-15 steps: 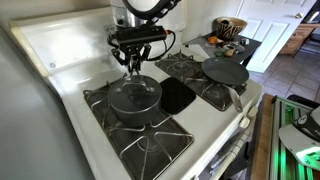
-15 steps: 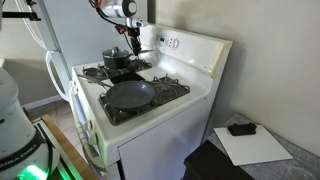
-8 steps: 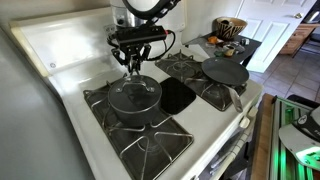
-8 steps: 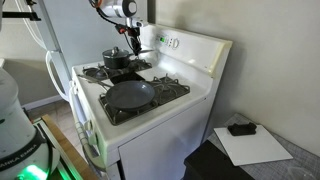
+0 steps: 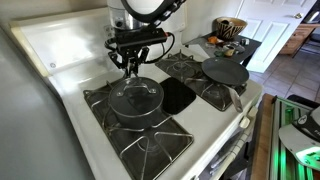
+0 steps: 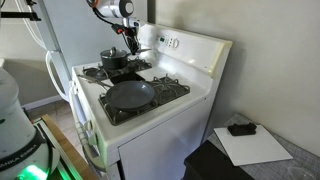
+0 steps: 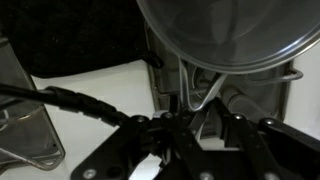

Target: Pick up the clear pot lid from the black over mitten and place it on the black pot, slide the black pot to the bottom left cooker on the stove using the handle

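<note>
The robot's gripper will next push the pot it holds by the handle toward the stove's front edge, over the bare front grate (image 5: 152, 148), and then release it, since the pot stands short of that.
The black pot (image 5: 131, 111) stands on a grate of the white stove (image 5: 62, 62), beside the raised back panel. The clear pot lid (image 5: 135, 93) sits on top of it. The black pot holder (image 5: 178, 96) lies bare in the middle of the stove, just beside the pot. My gripper (image 5: 133, 63) hangs at the pot's far side, also seen in an exterior view as gripper (image 6: 131, 47) by the pot (image 6: 116, 61). In the wrist view the grey handle (image 7: 204, 96) runs from the pot (image 7: 236, 64) down between the fingers, and the gripper (image 7: 200, 119) is shut on it.
A flat dark round pan (image 5: 225, 72) with a pale handle rests on another grate, seen too as the pan (image 6: 130, 95). A bare grate (image 5: 152, 146) lies next to the pot. A counter with a bowl (image 5: 229, 27) stands beyond the stove.
The lid catches more light than before, as if the pot has shifted or tipped a little. The gripper stays at the handle.
</note>
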`<state>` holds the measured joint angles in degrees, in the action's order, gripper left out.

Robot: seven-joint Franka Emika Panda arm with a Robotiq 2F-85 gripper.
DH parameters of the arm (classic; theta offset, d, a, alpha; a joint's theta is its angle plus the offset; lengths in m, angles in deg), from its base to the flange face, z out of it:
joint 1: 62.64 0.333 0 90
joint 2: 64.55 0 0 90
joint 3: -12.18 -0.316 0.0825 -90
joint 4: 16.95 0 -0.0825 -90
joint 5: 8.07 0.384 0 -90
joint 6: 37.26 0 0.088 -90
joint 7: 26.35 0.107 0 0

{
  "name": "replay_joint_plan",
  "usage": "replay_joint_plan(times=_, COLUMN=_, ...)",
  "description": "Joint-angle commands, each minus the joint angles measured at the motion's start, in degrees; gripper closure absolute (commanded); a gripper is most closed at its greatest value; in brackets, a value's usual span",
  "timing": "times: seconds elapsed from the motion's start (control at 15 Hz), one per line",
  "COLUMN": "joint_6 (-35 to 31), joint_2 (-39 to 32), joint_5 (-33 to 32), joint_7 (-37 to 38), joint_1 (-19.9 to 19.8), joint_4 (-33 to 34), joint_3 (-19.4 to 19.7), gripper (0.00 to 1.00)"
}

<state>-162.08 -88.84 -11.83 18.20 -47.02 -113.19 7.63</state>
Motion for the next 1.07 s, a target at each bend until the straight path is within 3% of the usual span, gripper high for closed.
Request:
replay_joint_plan(times=0.0, joint_6=-2.2, joint_2=3.3, joint_5=1.2, joint_7=-1.7, joint_1=0.2, joint_4=-5.2, joint_3=-0.8, gripper=0.93)
replay_joint_plan(times=1.0, joint_6=-5.0, joint_2=9.1, joint_5=4.9, joint_7=-0.8, joint_1=0.2, joint_4=-14.1, joint_3=-2.6, gripper=0.93)
